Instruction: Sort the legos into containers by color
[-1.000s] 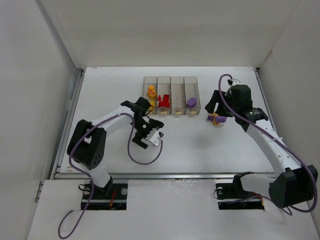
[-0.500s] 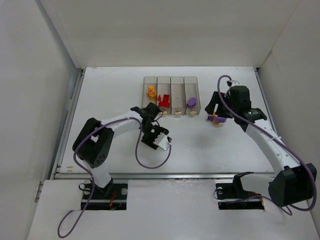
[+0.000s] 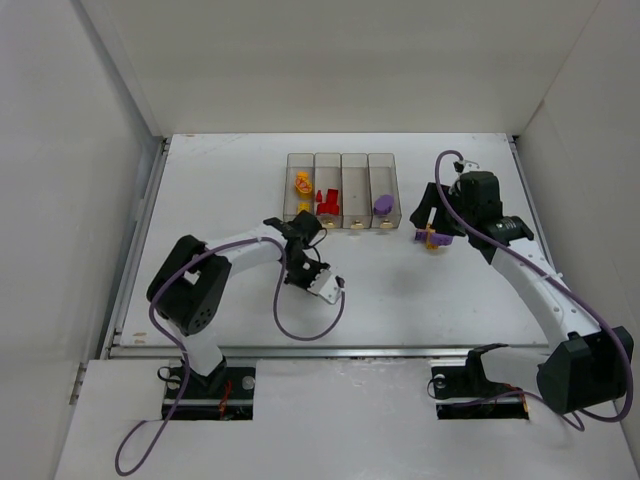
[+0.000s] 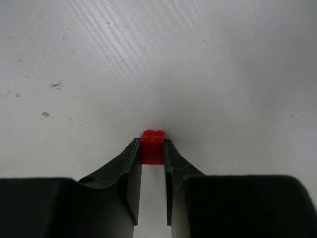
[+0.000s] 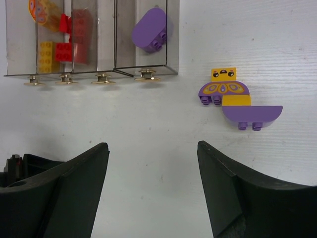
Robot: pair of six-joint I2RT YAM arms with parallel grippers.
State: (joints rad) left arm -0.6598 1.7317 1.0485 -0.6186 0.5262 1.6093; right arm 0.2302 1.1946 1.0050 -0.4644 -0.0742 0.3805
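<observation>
The small red lego belongs with the red legos in the second bin, so the left gripper next needs to rise, move outward and release it over the second bin's empty far end (image 3: 328,172).
My left gripper (image 4: 153,145) is shut on a small red lego (image 4: 153,140) that rests on the white table; in the top view this gripper (image 3: 322,286) sits in front of the containers (image 3: 355,178) and hides the brick. The four joined clear bins (image 5: 101,59) hold a yellow lego (image 3: 302,183) in the first, red legos (image 3: 328,201) in the second and a purple lego (image 5: 150,30) in the fourth. A purple-and-yellow lego cluster (image 5: 233,96) lies on the table right of the bins. My right gripper (image 5: 152,146) hovers open just short of it, holding nothing.
White walls close off the table (image 3: 420,290) at the back and on both sides. The purple cable (image 3: 300,330) of the left arm loops over the table near the front edge.
My left gripper has slid to the right and nearer the front, and its jaws have gone from wide open to shut on the red lego. The right arm has hardly moved.
</observation>
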